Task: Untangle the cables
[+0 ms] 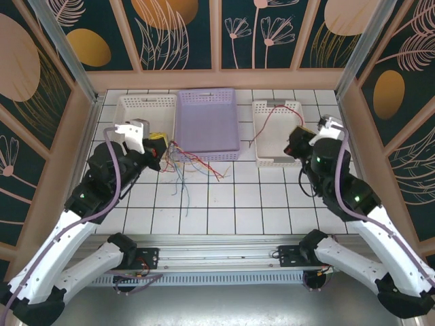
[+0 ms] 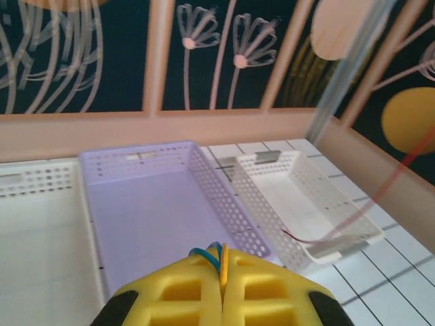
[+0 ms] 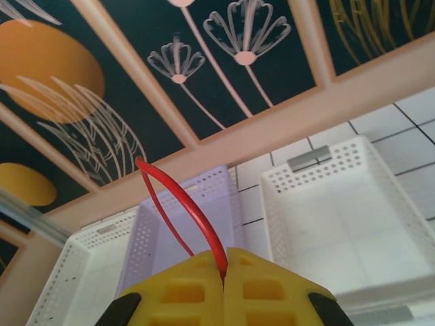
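Observation:
My right gripper carries the red cable across and down into the purple basket (image 1: 206, 122) next and releases it, since that basket lies below, toward my left gripper.
A loose tangle of thin red, yellow and blue cables (image 1: 192, 167) hangs from my left gripper in front of the purple basket (image 1: 206, 122). My left gripper (image 1: 158, 144) sits at the tangle's left end, by the basket's front left corner. In the left wrist view its yellow jaws (image 2: 223, 255) are shut on a blue cable (image 2: 201, 255) and a yellow cable (image 2: 223, 266). My right gripper (image 1: 299, 139) is over the right white basket (image 1: 296, 159), shut (image 3: 224, 262) on a red cable (image 3: 194, 214) that loops upward. This red cable (image 1: 268, 124) runs across that basket.
A second white basket (image 1: 146, 109) stands at the back left, beside the purple one. The red cable (image 2: 307, 239) hangs over the right basket's rim (image 2: 343, 248). Wooden walls close in the tiled table on three sides. A metal rail (image 1: 217, 258) runs along the near edge.

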Controlling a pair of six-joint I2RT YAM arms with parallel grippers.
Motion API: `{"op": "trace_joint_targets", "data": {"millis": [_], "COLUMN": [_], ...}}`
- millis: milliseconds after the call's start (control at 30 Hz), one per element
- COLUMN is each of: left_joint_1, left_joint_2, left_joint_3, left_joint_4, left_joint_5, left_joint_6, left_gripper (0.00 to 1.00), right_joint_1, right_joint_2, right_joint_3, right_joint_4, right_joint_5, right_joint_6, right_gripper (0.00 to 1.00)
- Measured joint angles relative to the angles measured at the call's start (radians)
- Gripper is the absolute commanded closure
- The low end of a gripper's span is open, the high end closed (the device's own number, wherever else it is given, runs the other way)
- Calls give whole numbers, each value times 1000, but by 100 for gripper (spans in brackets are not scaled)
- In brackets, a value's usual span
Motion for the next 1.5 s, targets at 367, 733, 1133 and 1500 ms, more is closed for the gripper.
{"op": "trace_joint_targets", "data": {"millis": [367,733,1133,1500], "left_joint_1": [0,0,0,0], "left_joint_2": [-2,10,26,27], "left_joint_3": [-243,-283,-291,-292], "left_joint_4": [154,245,261,261], "left_joint_5": [172,226,233,233], "left_joint_6": [21,23,23,23], "left_gripper": [100,100,100,100], "right_joint_1": [0,-35,-76,-20], "right_joint_2": [255,719,1269,1547], "right_joint_3": [145,280,677,921], "right_joint_4": [105,199,74,-124], "right_joint_5": [-128,-225,-366,-388], "right_joint_6": [-77,-132,-148,-166], "right_gripper": [100,100,100,100]}}
